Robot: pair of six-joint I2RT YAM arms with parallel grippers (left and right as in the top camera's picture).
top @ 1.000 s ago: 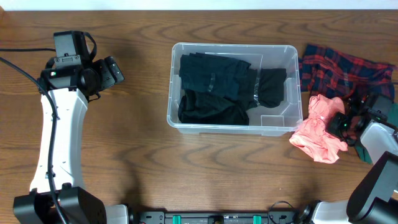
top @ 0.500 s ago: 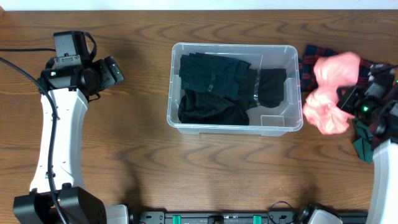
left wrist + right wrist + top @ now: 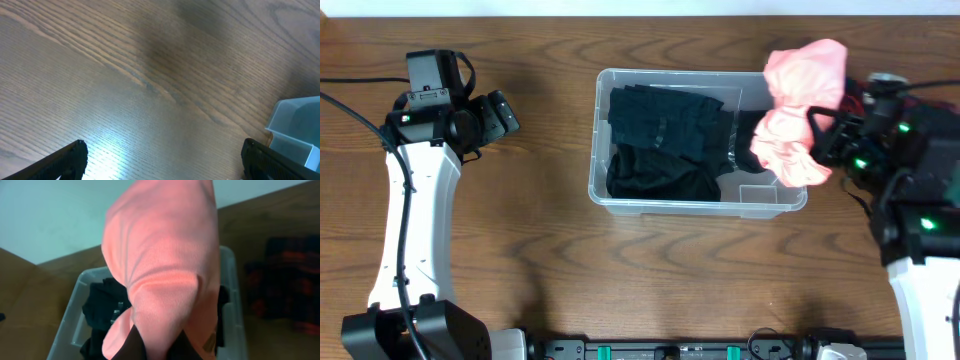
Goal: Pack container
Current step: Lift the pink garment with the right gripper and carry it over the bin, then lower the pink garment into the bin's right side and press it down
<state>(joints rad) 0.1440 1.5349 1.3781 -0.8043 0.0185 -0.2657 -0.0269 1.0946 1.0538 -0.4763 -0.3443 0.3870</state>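
Dark clothes fill the container's other end, so the robot's right gripper should move down and to the left in the overhead view and release the pink garment (image 3: 795, 100) in the container's emptier end (image 3: 746, 152).
The clear plastic container (image 3: 600, 190) sits at the table's middle and holds dark folded clothes (image 3: 665, 140). It also shows in the right wrist view (image 3: 67, 325). My right gripper (image 3: 817, 132) is shut on a pink garment (image 3: 795, 100) and holds it in the air over the container's right end. In the right wrist view the pink garment (image 3: 165, 255) hangs from the jaws (image 3: 160, 347) and covers the middle of the frame. My left gripper (image 3: 160, 162) is open and empty above bare wood at the far left, with a corner of the container (image 3: 295, 130) to its right.
A red and dark plaid garment (image 3: 855, 100) lies on the table right of the container, partly hidden by my right arm; it shows blurred in the right wrist view (image 3: 290, 285). The left arm (image 3: 415, 200) stands along the left side.
My right gripper lifted the pink garment off the table at the right and carried it up and left, over the container's right end. The left arm has not moved.
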